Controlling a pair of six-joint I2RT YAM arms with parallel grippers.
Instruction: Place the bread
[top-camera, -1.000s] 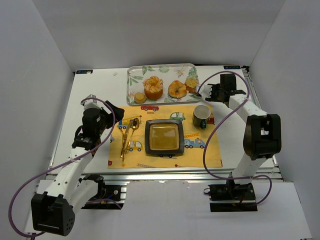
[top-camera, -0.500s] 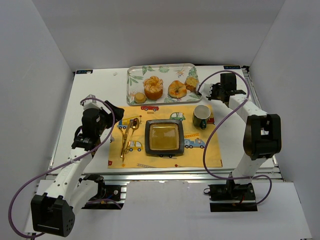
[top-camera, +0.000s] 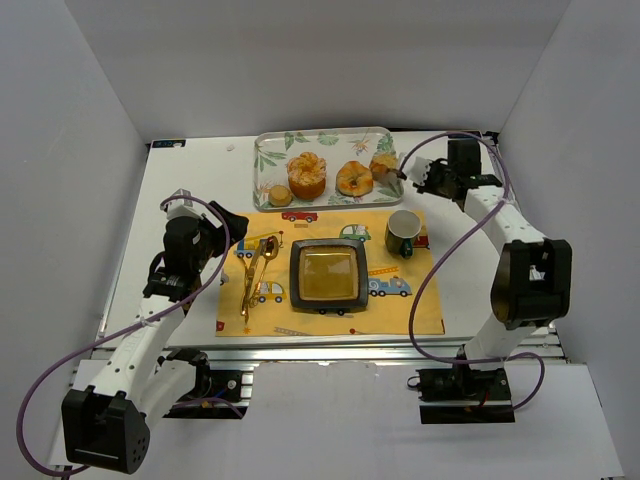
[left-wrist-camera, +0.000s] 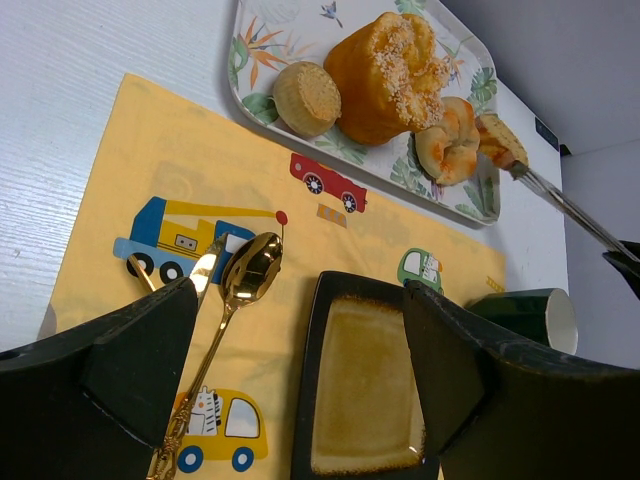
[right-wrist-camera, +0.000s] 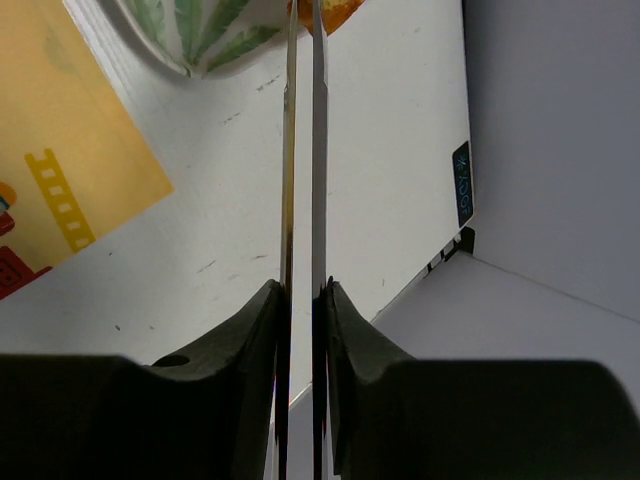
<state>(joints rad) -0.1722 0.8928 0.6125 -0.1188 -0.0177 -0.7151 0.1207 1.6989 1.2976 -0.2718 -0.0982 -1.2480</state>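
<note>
My right gripper swings back and to the left in the top view next and lowers the tong tips over the dark square plate (top-camera: 328, 274), since that plate lies empty.
Several breads lie on the leaf-patterned tray (top-camera: 268, 150): a tall muffin (top-camera: 306, 175), a knot bun (top-camera: 354, 179) and a small round bun (top-camera: 280, 196), with a bread piece (top-camera: 383, 165) held just above the right end. My right gripper (top-camera: 434, 178) is shut on metal tongs (top-camera: 407, 176) whose tips are at that bread piece; the wrist view shows the tongs (right-wrist-camera: 303, 150) nearly closed between my fingers. A dark square plate (top-camera: 328, 274) lies on the yellow placemat (top-camera: 330, 315). My left gripper (left-wrist-camera: 290, 370) is open and empty over the mat's left edge, left of the plate (left-wrist-camera: 365, 390).
A green cup (top-camera: 403, 232) stands on the mat right of the plate, below the tongs. A gold spoon (top-camera: 258, 268) and other gold cutlery lie on the mat's left side. White walls enclose the table on three sides.
My right wrist has shifted a little toward the back right, with the tongs still pointing at the bread piece. The left arm has not moved.
</note>
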